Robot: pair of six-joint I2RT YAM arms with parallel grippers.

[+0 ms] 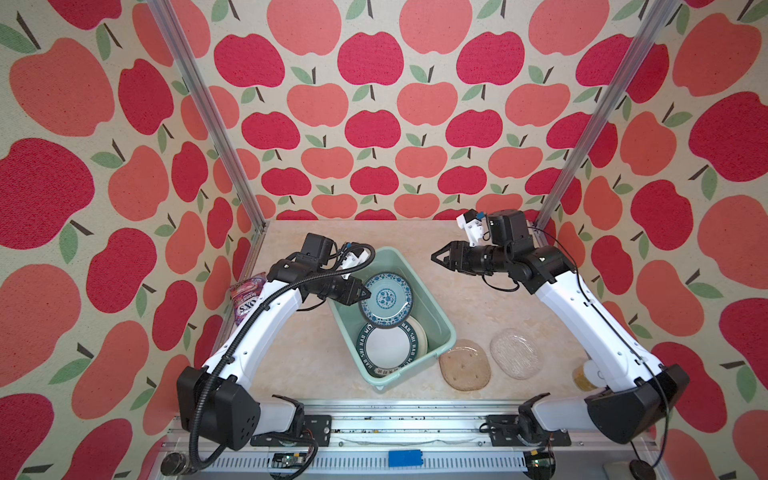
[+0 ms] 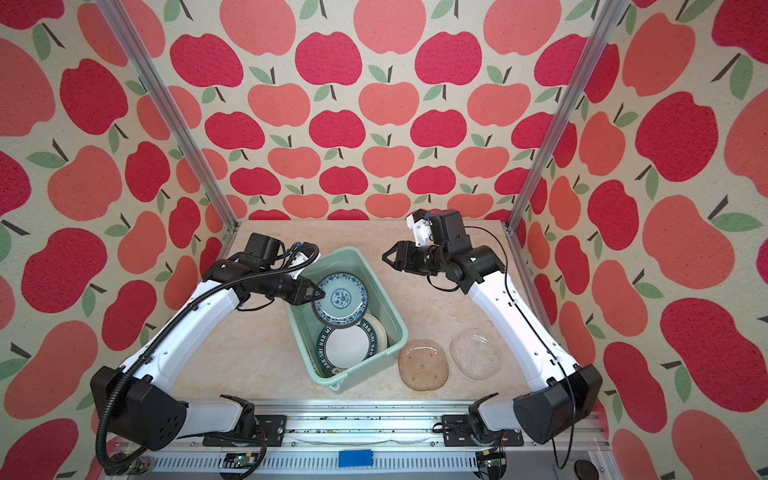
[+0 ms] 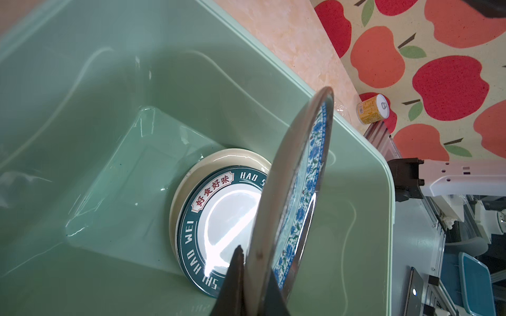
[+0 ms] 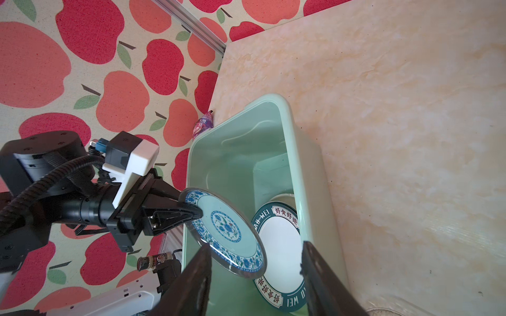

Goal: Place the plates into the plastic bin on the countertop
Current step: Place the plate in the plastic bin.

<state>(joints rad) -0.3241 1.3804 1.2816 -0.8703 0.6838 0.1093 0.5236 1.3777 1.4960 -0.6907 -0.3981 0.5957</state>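
Observation:
The robot's left gripper should next carry the teal floral plate down and back onto the white plate (image 1: 388, 347) (image 3: 227, 223) and let go of the teal plate's rim, since the bin's stack is there below.
My left gripper (image 1: 368, 293) (image 3: 256, 270) is shut on the rim of the teal floral plate (image 1: 386, 298) (image 4: 224, 227), which hangs tilted over the mint-green plastic bin (image 1: 347, 336) (image 3: 356, 164). In the bin's near end lies a white plate with a dark lettered rim (image 1: 388, 347) (image 3: 219, 208) on top of a cream plate (image 1: 422, 336). My right gripper (image 1: 437, 257) (image 4: 256, 246) is open and holds nothing, above the countertop (image 1: 478, 307) behind and to the right of the bin. A tan squarish plate (image 1: 464, 365) and a clear glass plate (image 1: 515, 353) lie right of the bin.
A purple candy bag (image 1: 249, 297) leans at the left wall beside my left arm. A yellow can (image 1: 584, 376) stands at the right edge near my right arm's base. Aluminium rails frame the counter.

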